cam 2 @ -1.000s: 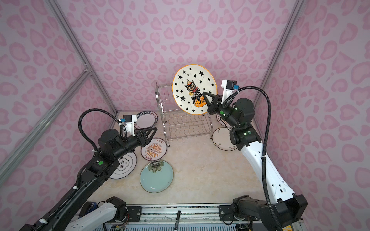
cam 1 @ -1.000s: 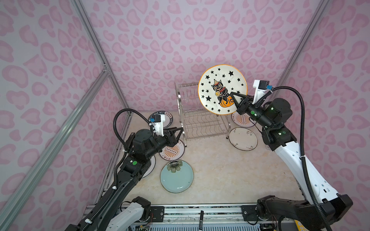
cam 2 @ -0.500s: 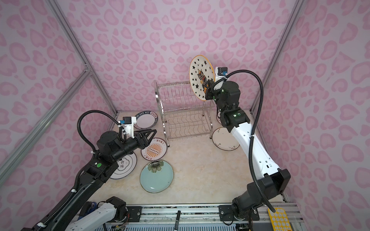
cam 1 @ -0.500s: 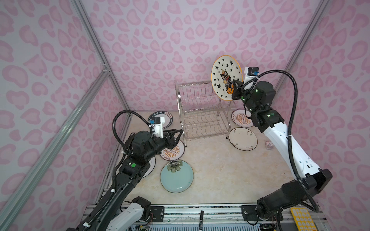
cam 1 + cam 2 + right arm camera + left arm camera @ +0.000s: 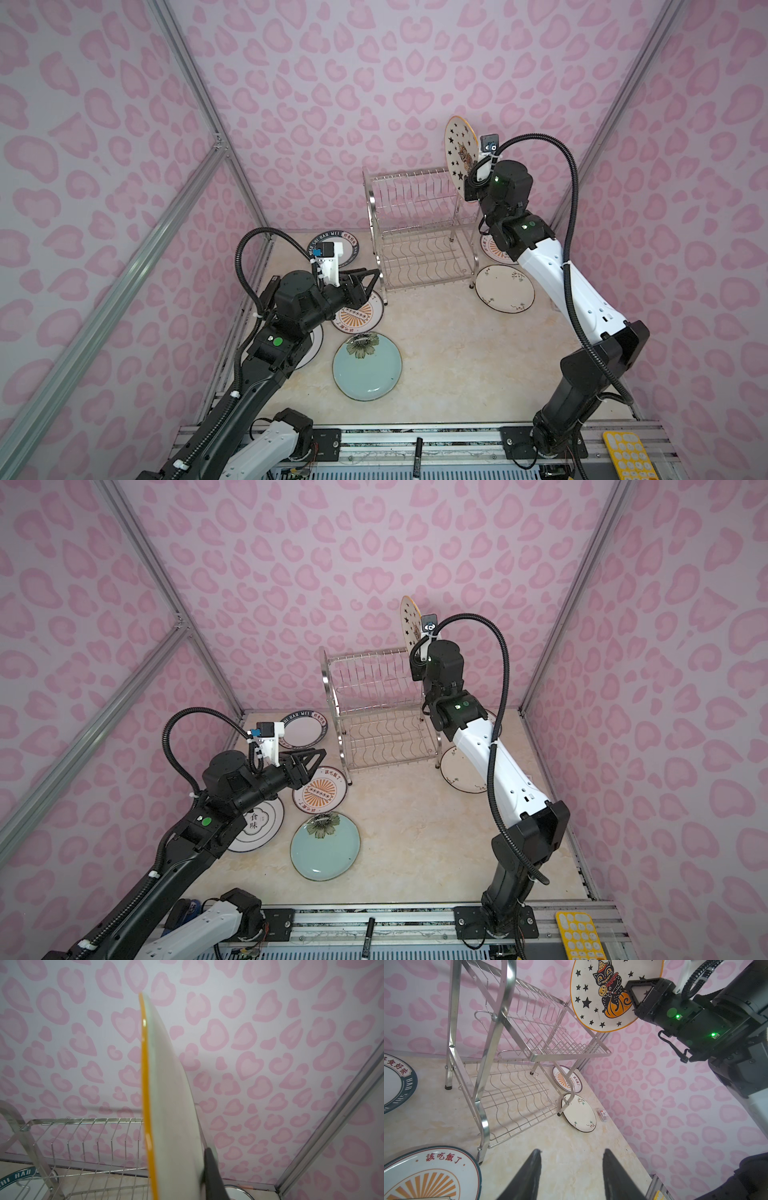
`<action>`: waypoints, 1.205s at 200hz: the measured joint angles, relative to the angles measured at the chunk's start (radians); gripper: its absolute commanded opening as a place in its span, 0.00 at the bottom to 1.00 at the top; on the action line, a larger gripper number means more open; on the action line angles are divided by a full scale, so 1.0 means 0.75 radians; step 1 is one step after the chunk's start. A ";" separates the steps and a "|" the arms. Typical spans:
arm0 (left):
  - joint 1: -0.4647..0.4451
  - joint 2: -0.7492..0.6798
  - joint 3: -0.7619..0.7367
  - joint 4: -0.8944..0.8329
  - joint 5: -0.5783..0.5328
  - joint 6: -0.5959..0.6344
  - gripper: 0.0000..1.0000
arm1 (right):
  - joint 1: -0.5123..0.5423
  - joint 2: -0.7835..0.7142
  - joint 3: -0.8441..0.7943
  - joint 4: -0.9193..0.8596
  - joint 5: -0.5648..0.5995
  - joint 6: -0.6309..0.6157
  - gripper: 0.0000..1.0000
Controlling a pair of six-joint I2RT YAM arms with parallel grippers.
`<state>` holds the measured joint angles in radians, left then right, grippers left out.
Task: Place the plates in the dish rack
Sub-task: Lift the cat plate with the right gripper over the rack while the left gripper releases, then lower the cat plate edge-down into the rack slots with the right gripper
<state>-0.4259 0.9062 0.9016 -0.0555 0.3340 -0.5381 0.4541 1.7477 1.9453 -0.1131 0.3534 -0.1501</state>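
I will next lower the star-and-cat plate with my right gripper and release it upright in the upper level's empty end slot, because that slot is below the gripper.
My right gripper is shut on the rim of the star-and-cat plate, held upright and nearly edge-on above the right end of the dish rack. The rack's slots hold nothing. My left gripper hovers open and empty near the rack's left foot, over an orange-sunburst plate. Flat on the table lie the navy-lettered plate, teal flower plate, black-ringed plate, white floral plate and another sunburst plate.
Pink patterned walls with aluminium posts close in the table on three sides. A black marker and a yellow keypad lie on the front rail. A small packet lies by the right wall.
The right arm has swung the star-and-cat plate back, turning it from face-on to nearly edge-on over the rack's right end. The left arm has stayed put.
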 measured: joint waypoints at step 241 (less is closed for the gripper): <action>-0.001 0.002 0.002 -0.033 -0.002 0.010 0.51 | -0.036 0.067 -0.113 -0.008 0.060 0.072 0.00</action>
<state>-0.4267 0.9073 0.9031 -0.0799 0.3328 -0.5304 0.4274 1.7981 1.8603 -0.1192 0.3981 -0.0959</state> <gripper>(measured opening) 0.505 0.121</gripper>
